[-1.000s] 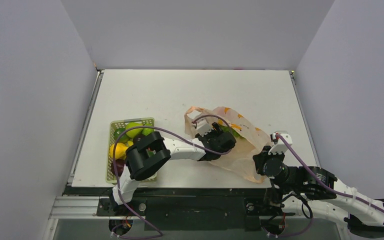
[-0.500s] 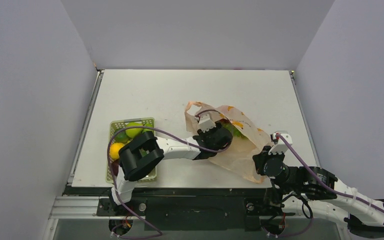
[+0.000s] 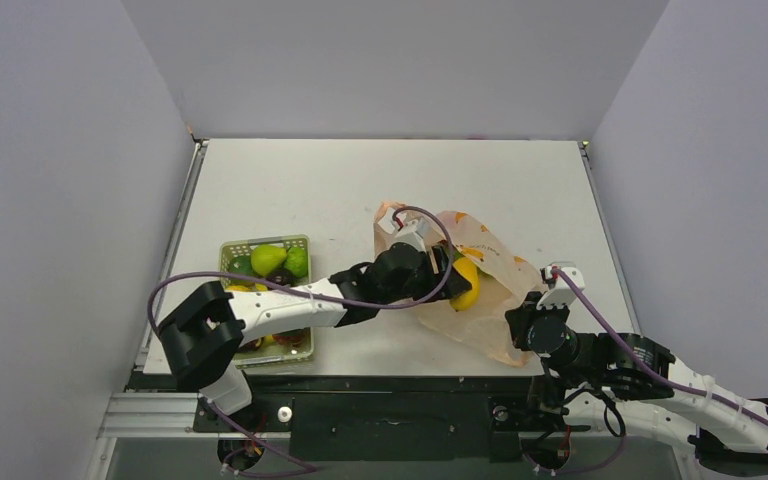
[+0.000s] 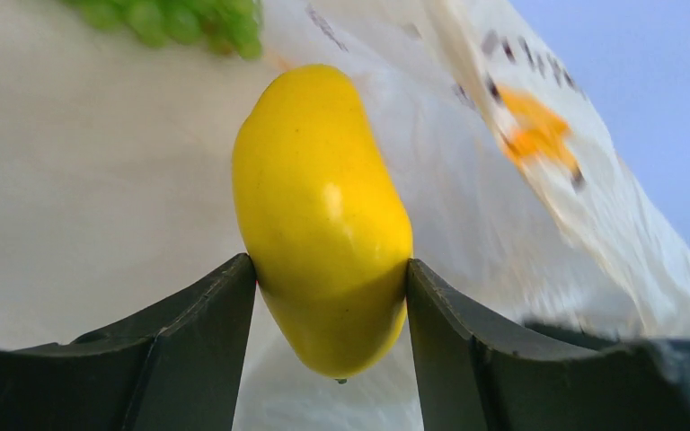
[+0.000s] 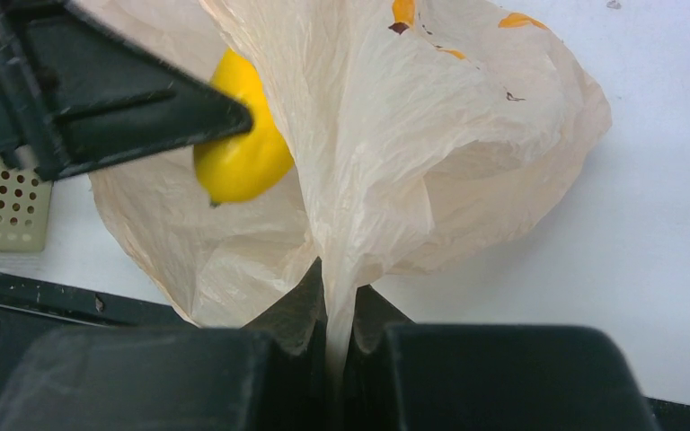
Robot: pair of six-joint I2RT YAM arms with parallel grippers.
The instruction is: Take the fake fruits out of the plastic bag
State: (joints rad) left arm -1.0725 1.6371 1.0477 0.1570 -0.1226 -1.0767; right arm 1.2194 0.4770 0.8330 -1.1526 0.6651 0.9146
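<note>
I will move my left gripper to the left in the top view, over the basket's far half, because the basket already holds fruits. Then I will lower it and let go of the yellow fruit.
My left gripper [image 4: 331,296] is shut on a glossy yellow fruit [image 4: 322,215] and holds it at the mouth of the peach plastic bag [image 3: 480,290]. The yellow fruit also shows in the top view [image 3: 465,285] and in the right wrist view [image 5: 243,153]. Green grapes [image 4: 171,20] lie deeper in the bag. My right gripper [image 5: 340,310] is shut on the bag's near corner [image 5: 350,260] and pinches the film between its fingers. In the top view the right gripper [image 3: 525,325] sits at the bag's right front end.
A light green lattice basket [image 3: 228,252] stands left of the bag near the table's front edge. It holds a green pear [image 3: 268,258], another green fruit [image 3: 297,261] and darker fruits. The left arm reaches across the basket's front. The table's front edge lies just below the bag.
My left arm has risen and stretched out. The yellow fruit, unseen before, now shows in my left gripper at the bag's mouth. The right gripper has kept its hold on the bag.
</note>
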